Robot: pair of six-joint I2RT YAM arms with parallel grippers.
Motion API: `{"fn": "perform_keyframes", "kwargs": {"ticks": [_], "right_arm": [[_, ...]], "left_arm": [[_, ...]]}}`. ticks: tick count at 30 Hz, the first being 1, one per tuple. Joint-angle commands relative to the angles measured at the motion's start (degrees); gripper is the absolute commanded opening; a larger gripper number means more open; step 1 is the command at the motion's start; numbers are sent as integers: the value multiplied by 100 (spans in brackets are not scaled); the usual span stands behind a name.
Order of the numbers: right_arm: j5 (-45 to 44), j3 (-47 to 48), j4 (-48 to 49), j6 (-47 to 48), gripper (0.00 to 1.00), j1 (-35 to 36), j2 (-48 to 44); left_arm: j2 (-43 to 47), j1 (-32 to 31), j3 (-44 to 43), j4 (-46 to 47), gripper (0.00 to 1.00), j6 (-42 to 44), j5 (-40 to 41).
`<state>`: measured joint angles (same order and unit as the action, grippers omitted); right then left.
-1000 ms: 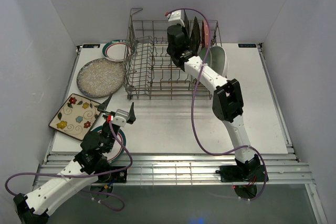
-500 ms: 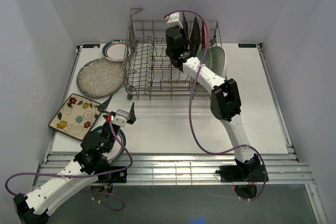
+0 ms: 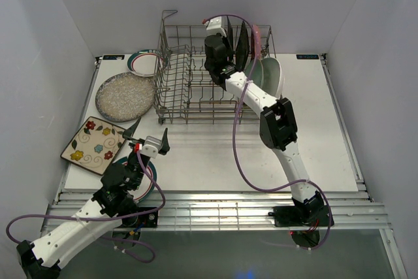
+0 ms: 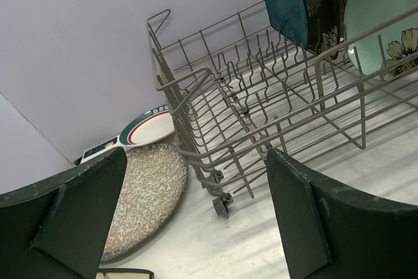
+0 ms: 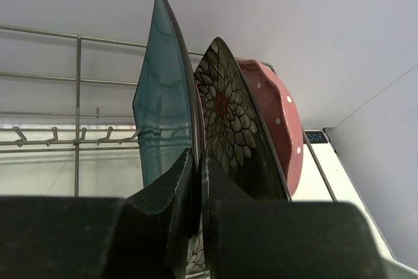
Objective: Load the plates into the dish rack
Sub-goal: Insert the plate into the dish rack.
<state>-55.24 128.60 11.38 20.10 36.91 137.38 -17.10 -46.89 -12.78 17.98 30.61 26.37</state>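
The teal plate crowds the black floral plate beside the dish rack's open wires. My right gripper should next move down toward those wires, then shift toward the black floral plate and open.
The dish rack stands at the back middle of the table. In its right end stand a teal square plate, a black floral plate and a pink plate, all on edge. My right gripper is shut on the teal plate's rim, over the rack. A mint round plate leans at the rack's right side. My left gripper hangs open and empty near the front left, facing the rack.
On the table left of the rack lie a speckled grey plate, a green-and-red-rimmed plate and a cream flowered square plate. Another rimmed plate lies partly under my left arm. White walls close in three sides.
My right gripper has shifted slightly left over the rack with the teal plate in it. The left arm has not moved.
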Motion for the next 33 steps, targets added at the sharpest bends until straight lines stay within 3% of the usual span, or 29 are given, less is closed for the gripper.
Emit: {"fn": "perform_keyframes", "kwargs": {"ticks": [1, 23, 33], "right_arm": [[-267, 333, 638, 249, 8, 71, 52], [-417, 105, 550, 188, 8, 124, 175], [13, -141, -408, -1174, 8, -148, -211]], "left_arm": [[-21, -22, -14, -66, 98, -64, -53], [-100, -22, -23, -93, 98, -55, -53], [-100, -22, -23, -101, 98, -64, -35]]}}
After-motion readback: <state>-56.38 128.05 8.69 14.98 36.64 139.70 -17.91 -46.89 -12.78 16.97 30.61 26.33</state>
